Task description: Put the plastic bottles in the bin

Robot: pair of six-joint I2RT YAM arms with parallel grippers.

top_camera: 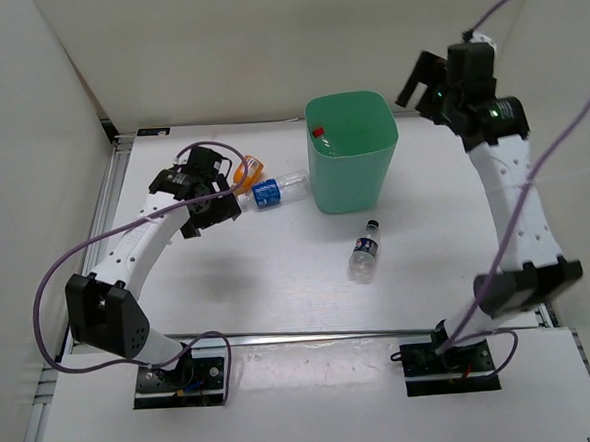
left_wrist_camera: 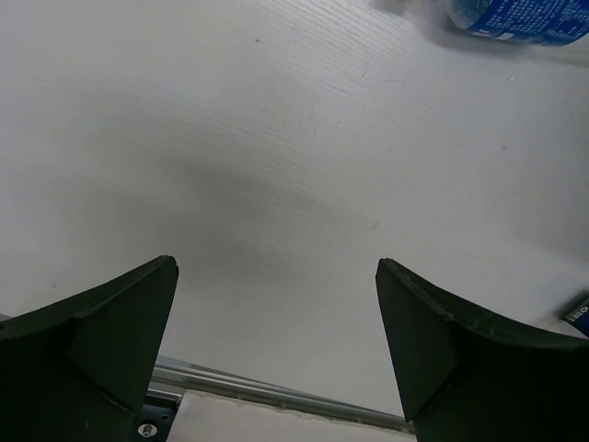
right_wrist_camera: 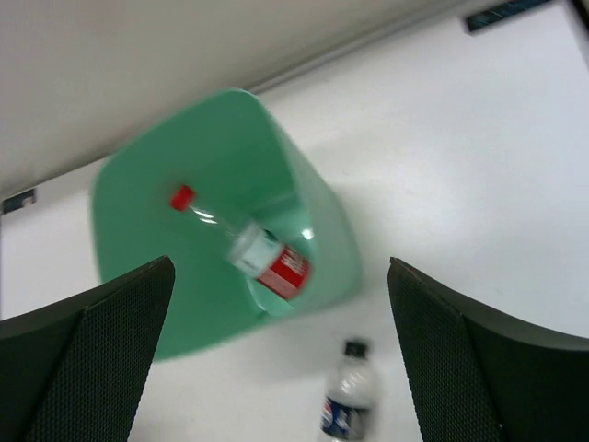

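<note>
The dark-label bottle is still outside the bin (top_camera: 353,177). My right gripper will next go down, back and to the left in the top view onto the dark-label bottle's label (top_camera: 366,246).
The mint-green bin (top_camera: 353,177) stands at the table's back middle; the red-label bottle (right_wrist_camera: 267,261) with red cap lies inside it, its cap showing in the top view (top_camera: 319,132). The blue-label bottle (top_camera: 271,190) and the orange bottle (top_camera: 249,171) lie left of the bin. The dark-label bottle (top_camera: 364,252) lies in front of the bin, also in the right wrist view (right_wrist_camera: 347,401). My left gripper (top_camera: 213,194) is open and empty, just left of the blue-label bottle (left_wrist_camera: 520,18). My right gripper (top_camera: 422,81) is open and empty, raised right of the bin (right_wrist_camera: 221,166).
A metal rail (left_wrist_camera: 276,394) runs along the table's near edge. White walls close the left and back sides. Purple cables loop from both arms.
</note>
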